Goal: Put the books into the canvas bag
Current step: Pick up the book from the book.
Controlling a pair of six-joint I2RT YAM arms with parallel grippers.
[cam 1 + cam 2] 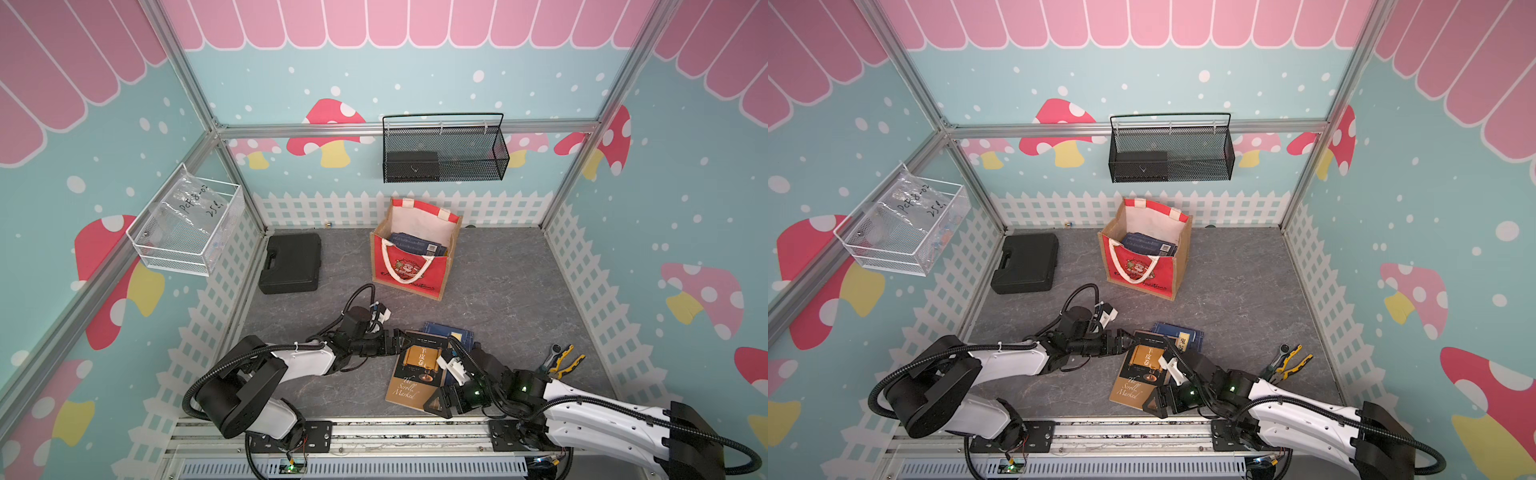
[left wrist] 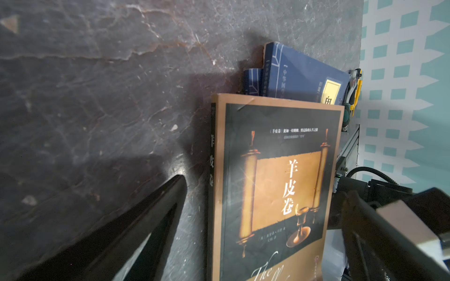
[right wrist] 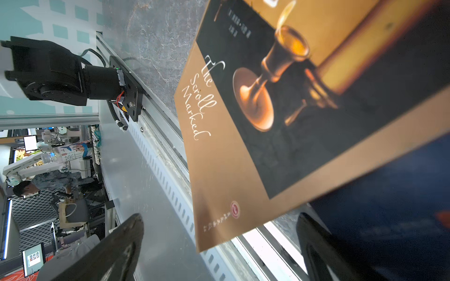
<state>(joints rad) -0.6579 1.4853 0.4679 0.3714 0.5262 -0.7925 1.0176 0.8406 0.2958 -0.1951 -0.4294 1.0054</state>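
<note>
My right gripper moves outward from the black-and-tan book's near corner onto the middle of the book's edge [image 1: 439, 374] [image 3: 398, 133] opposite the spine next. Only that corner pokes between the gripper's fingers.
The canvas bag [image 1: 409, 272] [image 1: 1142, 274] stands upright at the back of the floor, with dark blue books [image 1: 415, 245] inside. Nearer the front, a black-and-tan book with a gold scroll [image 1: 415, 374] [image 1: 1140, 376] [image 2: 280, 170] [image 3: 267, 121] lies on top of dark blue books [image 1: 461, 336] [image 2: 299, 73]. My left gripper [image 1: 401, 340] [image 1: 1125, 338] [image 2: 265, 187] is open at that book's far left corner, one finger [image 2: 151, 214] beside the spine. My right gripper [image 1: 440, 402] [image 1: 1158, 403] [image 3: 219, 219] is open at the near right corner, which pokes between its jaws.
A black plastic case [image 1: 291, 264] lies at the back left. Pliers and a ratchet [image 1: 561, 359] lie right of the books. A black mesh basket [image 1: 444, 149] hangs on the back wall, a white wire basket [image 1: 187, 220] on the left wall. A metal rail [image 1: 395, 432] borders the front.
</note>
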